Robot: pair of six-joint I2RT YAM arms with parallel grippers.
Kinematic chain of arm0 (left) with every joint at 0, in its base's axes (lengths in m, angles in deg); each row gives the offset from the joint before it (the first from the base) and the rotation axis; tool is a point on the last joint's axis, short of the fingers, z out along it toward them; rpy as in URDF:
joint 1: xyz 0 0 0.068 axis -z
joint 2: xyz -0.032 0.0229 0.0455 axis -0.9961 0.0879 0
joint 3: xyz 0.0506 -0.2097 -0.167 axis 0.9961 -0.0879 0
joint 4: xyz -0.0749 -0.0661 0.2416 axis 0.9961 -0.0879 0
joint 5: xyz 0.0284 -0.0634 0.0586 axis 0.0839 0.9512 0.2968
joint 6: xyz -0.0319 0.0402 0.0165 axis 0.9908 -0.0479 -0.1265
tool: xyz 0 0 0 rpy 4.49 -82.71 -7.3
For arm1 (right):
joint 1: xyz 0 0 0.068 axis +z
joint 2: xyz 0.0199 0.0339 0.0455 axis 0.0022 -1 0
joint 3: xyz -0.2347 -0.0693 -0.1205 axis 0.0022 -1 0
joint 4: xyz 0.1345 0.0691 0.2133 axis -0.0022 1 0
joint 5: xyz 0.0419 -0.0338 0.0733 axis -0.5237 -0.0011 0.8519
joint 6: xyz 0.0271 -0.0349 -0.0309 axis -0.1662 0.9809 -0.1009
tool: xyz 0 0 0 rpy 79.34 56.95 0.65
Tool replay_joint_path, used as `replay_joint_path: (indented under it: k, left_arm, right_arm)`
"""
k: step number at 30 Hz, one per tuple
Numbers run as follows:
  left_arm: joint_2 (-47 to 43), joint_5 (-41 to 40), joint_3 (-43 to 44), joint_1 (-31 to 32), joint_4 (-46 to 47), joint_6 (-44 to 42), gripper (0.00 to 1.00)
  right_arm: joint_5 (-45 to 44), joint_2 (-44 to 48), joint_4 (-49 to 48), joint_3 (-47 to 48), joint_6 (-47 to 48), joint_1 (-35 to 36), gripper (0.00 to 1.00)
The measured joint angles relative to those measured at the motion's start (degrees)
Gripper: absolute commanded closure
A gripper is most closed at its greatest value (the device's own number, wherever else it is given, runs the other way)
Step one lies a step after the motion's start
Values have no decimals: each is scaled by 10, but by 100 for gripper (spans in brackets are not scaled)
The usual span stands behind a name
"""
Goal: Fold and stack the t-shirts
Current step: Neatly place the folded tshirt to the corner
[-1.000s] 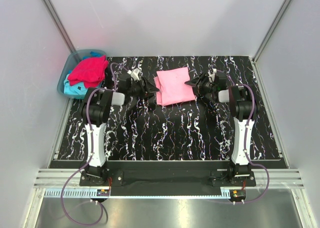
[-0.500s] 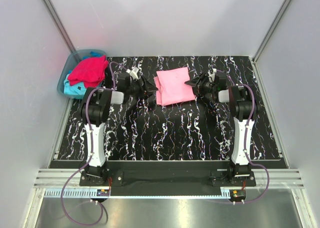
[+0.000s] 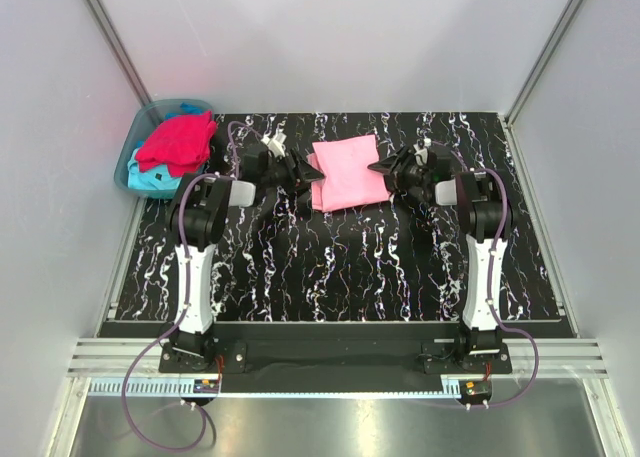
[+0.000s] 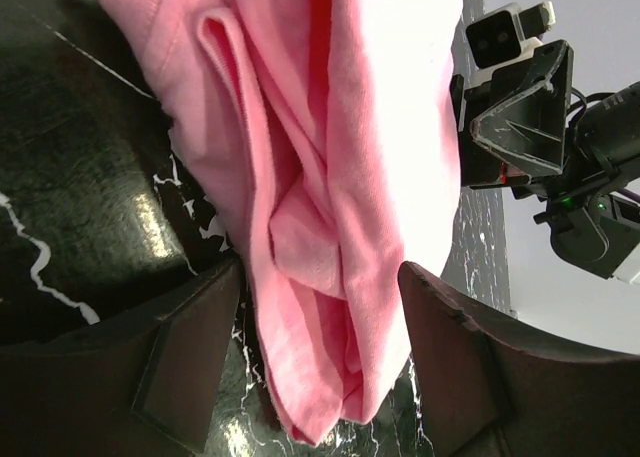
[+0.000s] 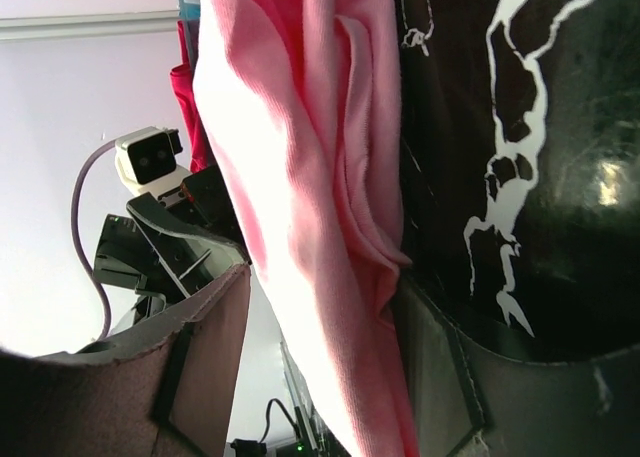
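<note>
The layers already lie between my fingers, so I will next close my right gripper across them, almost in place at the pink t-shirt's edge away from the tub.
The light pink t-shirt (image 3: 348, 173) lies folded at the back middle of the table. My left gripper (image 3: 303, 180) is at its left edge, open, with the layered pink edge (image 4: 300, 277) between its jaws and gaps on both sides. My right gripper (image 3: 385, 169) is at its right edge, open. In the right wrist view the pink cloth (image 5: 310, 227) rests on the lower finger (image 5: 440, 377), and the upper finger (image 5: 190, 367) stands apart from it. The crimson red t-shirt (image 3: 178, 142) lies on the turquoise one (image 3: 155, 180) in the tub.
The translucent blue-green tub (image 3: 140, 137) stands at the table's back left corner, on the black marbled mat's corner (image 3: 340, 267). White walls close the back and both sides. Each wrist view shows the opposite gripper beyond the shirt.
My left gripper has slid right onto the pink shirt's left edge. My right gripper has edged slightly left at the right edge. The shirt has not visibly moved.
</note>
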State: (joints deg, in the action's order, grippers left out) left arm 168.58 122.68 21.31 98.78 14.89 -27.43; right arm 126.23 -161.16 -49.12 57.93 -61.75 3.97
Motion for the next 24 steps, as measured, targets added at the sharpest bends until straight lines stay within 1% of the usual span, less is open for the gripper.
replay_joint_path:
  k: [10, 13, 14, 16, 17, 18, 19, 20, 21, 22, 23, 24]
  left_arm:
    - [9, 0, 15, 5, -4, 7, 29]
    - [11, -1, 23, 8, -11, 7, 31]
    - [12, -2, 25, 9, -15, 7, 32]
    - [14, -3, 33, 12, -26, 7, 35]
    - [15, -4, 36, 13, -31, 7, 36]
    - [16, -5, 39, 14, -38, 7, 41]
    - [17, -7, 42, 15, -43, 6, 45]
    - [18, -8, 46, 16, -53, 5, 48]
    - [19, -10, 49, 17, -63, 3, 56]
    - [19, -13, 54, 19, -76, 1, 60]
    - [20, -15, 60, 20, -90, -4, 67]
    - [21, -20, 68, 22, -108, -6, 72]
  right_arm:
    - [3, -19, 1, 31, -2, 11, 35]
    - [2, -20, 1, 34, -2, 14, 35]
    - [2, -20, 2, 34, -2, 14, 36]
    - [2, -20, 3, 34, 0, 14, 40]
    - [1, -20, 7, 34, 2, 15, 42]
    - [1, -20, 11, 34, 3, 15, 46]
    - [0, -20, 16, 34, 5, 15, 57]
    - [0, -20, 20, 34, 9, 15, 62]
    - [-1, -20, 25, 34, 9, 15, 68]
    - [-2, -20, 30, 33, 11, 15, 75]
    - [-2, -20, 31, 33, 11, 16, 87]
    - [-3, -20, 33, 33, 14, 16, 93]
